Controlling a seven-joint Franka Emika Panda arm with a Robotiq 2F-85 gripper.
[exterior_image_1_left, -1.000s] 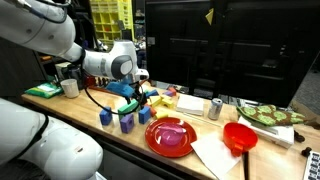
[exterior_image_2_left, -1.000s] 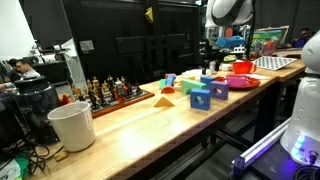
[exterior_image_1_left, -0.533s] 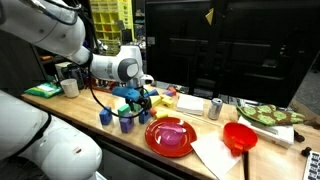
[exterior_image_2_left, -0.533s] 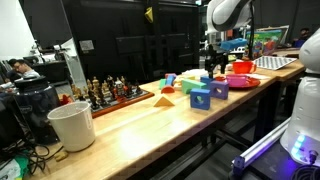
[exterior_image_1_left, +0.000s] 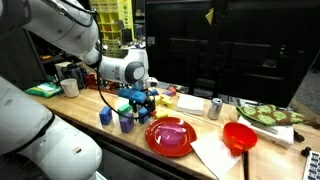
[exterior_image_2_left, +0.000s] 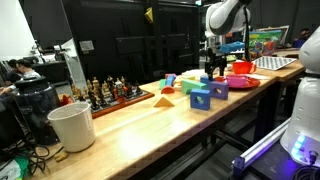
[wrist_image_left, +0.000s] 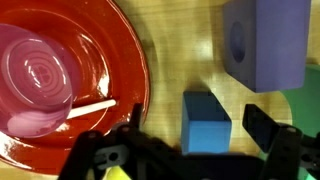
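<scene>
The small blue block is still further outward and lower than the open fingers. My gripper moves outward and comes down around it next, and then closes on its opposite sides.
My gripper is open and points down at the wooden table. A small blue block stands lower and further outward than its two black fingers, not yet between them. A red plate holding a pink dish lies just left of the block. A larger blue-purple block with a round hole is beyond it. In both exterior views the gripper hangs low over the cluster of blue blocks beside the red plate.
A red bowl, a metal can, white paper and a green cloth lie past the plate. A white cup, a chess set tray and an orange wedge sit further along the table.
The arm has shifted a little toward the red plate and lowered over the blue blocks. The gripper stays open.
</scene>
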